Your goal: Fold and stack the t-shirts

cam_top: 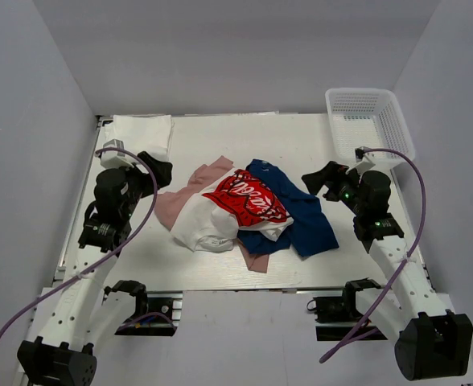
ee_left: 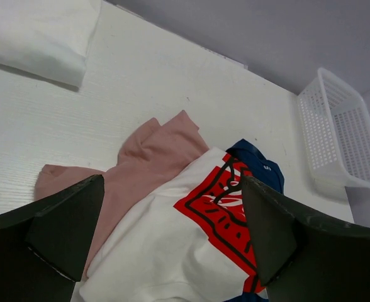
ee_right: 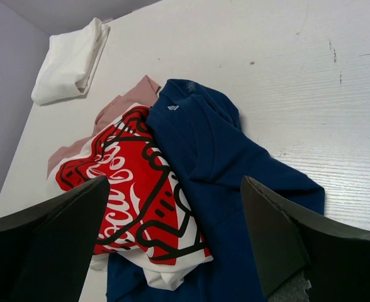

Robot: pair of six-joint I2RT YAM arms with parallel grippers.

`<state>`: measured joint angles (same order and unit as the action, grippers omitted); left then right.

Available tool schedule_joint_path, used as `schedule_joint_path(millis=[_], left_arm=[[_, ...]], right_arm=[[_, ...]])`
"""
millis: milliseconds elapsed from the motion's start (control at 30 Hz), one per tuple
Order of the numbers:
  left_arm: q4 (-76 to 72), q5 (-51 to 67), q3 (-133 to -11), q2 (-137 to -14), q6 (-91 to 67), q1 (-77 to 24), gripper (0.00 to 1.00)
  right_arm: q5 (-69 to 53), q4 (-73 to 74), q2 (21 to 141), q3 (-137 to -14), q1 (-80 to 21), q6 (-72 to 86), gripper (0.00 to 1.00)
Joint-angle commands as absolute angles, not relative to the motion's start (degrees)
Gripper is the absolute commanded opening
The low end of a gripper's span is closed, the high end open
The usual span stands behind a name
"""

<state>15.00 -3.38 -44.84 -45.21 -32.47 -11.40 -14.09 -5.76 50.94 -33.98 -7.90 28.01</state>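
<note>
The white tee with red print is on top of the heap, so my right gripper goes down and to the left in the top view next, onto the red print's near edge [cam_top: 226, 207].
A heap of tees lies mid-table: a white tee with red print [cam_top: 235, 207] on top, a navy tee [cam_top: 305, 215] under it to the right, a dusty pink tee [cam_top: 182, 199] to the left. A plain white tee [cam_top: 142, 133] lies folded at the far left corner. My left gripper [cam_top: 158, 170] is open and empty above the pink tee's left edge; its view shows the printed tee [ee_left: 172, 245] and the pink tee [ee_left: 144, 163]. My right gripper [cam_top: 321, 178] is open and empty above the navy tee's right edge [ee_right: 235, 189].
A white mesh basket [cam_top: 370, 121] stands at the far right corner and also shows in the left wrist view [ee_left: 339, 135]. The white table [cam_top: 244, 137] shows bare wood beyond the heap. Grey walls close in the left, back and right.
</note>
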Motion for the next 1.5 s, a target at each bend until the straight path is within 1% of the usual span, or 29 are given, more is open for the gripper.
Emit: schedule_joint_path(millis=[0,133,167,233,400,467,500,567,667,700,733,800,833,867,900,933,967,1033,1067,1133,1167,1200,1233,1267,1300,1333,1400,1467], left_arm=[[15.7,-1.7,-47.8,-45.3,-33.2,-11.6,1.0],[18.2,-1.7,-49.0,-46.6,-33.2,-11.6,1.0],[18.2,-1.7,-49.7,-46.6,-33.2,-11.6,1.0],[18.8,-2.2,-50.2,-47.2,-33.2,-11.6,1.0],[18.2,-0.4,-49.5,-47.7,-33.2,-11.6,1.0],[16.3,1.1,-48.2,-47.7,-32.7,-11.6,1.0],[15.7,1.8,-48.2,-47.7,-32.7,-11.6,1.0],[15.7,2.5,-48.2,-48.2,-32.7,-11.6,1.0],[17.8,3.1,-48.2,-48.8,-32.7,-11.6,1.0],[18.4,2.5,-48.2,-48.8,-32.7,-11.6,1.0],[18.4,2.5,-48.2,-48.8,-32.7,-11.6,1.0],[18.9,1.8,-48.2,-49.3,-32.7,-11.6,1.0],[18.9,1.8,-48.2,-49.3,-33.2,-11.6,1.0],[18.9,2.3,-48.2,-49.3,-33.2,-11.6,1.0],[18.9,2.3,-47.6,-49.3,-33.2,-11.6,1.0],[18.9,2.3,-47.6,-49.3,-33.2,-11.6,1.0],[18.9,2.8,-47.6,-49.3,-33.2,-11.6,1.0],[18.4,3.6,-47.0,-49.8,-33.2,-11.6,1.0],[18.4,3.6,-46.4,-49.8,-33.2,-11.6,1.0],[18.4,3.6,-46.4,-50.4,-33.2,-11.6,1.0],[18.4,2.8,-46.4,-50.4,-33.2,-11.6,1.0],[19.0,2.8,-46.4,-50.4,-33.2,-11.6,1.0],[19.0,2.3,-46.4,-50.4,-33.2,-11.6,1.0],[19.5,1.8,-46.4,-50.4,-33.2,-11.6,1.0],[19.5,1.8,-46.4,-50.4,-33.2,-11.6,1.0],[19.5,1.2,-46.4,-50.4,-33.2,-11.6,1.0],[19.5,1.2,-46.4,-50.4,-33.2,-11.6,1.0],[19.5,1.2,-46.4,-50.9,-33.2,-11.6,1.0]], right_arm=[[-16.2,-6.2,49.8,-35.9,-8.0,26.8,0.9],[-16.1,-7.2,49.5,-35.0,-8.0,26.1,0.9],[-18.8,-7.8,49.6,-34.6,-8.1,25.1,0.9],[-19.9,-8.4,49.4,-34.0,-8.3,21.6,0.9],[-18.0,-2.2,47.8,-38.0,-10.3,15.5,0.9],[-18.8,-0.8,48.6,-39.4,-13.1,14.1,0.9],[-21.0,-1.1,49.6,-39.3,-15.0,13.7,0.9],[-21.5,-3.0,52.3,-39.2,-18.6,13.1,0.9],[-20.7,-4.4,58.1,-40.3,-26.9,12.1,0.9],[-18.5,-4.4,59.5,-41.2,-28.5,11.3,0.9],[-15.3,-4.4,64.3,-42.7,-31.6,10.5,0.9],[-11.9,-2.6,67.9,-45.5,-37.1,8.9,0.9],[-7.5,-1.2,71.6,-47.4,-38.4,7.7,0.9],[-5.9,-0.4,75.3,-48.6,-42.3,6.1,0.9],[-4.7,-0.1,76.9,-50.9,-43.6,5.4,0.9],[-0.8,-0.1,79.9,-51.7,-46.2,4.0,0.9],[-0.3,1.8,82.8,-52.5,-48.7,0.5,0.9],[6.6,0.7,86.2,-53.5,-51.4,-5.3,0.9],[7.5,-1.2,89.9,-53.7,-52.6,-6.1,0.9],[10.4,-1.8,92.5,-56.2,-53.5,-6.5,0.9],[11.8,-1.1,95.3,-58.2,-54.2,-6.6,0.89],[12.7,-0.6,95.9,-58.8,-54.6,-6.4,0.79],[13.4,-0.7,96.3,-60.5,-54.8,-6.4,0.56],[15.5,-1.1,96.0,-61.1,-54.9,-6.1,0.36],[16.3,-3.0,94.9,-61.1,-55.3,-4.7,0.05],[15.9,-3.7,93.4,-62.4,-54.9,-4.4,0.0],[16.8,-3.4,90.8,-64.0,-54.3,-1.9,0.0],[21.9,-3.2,88.0,-67.9,-53.9,-1.2,0.0]])
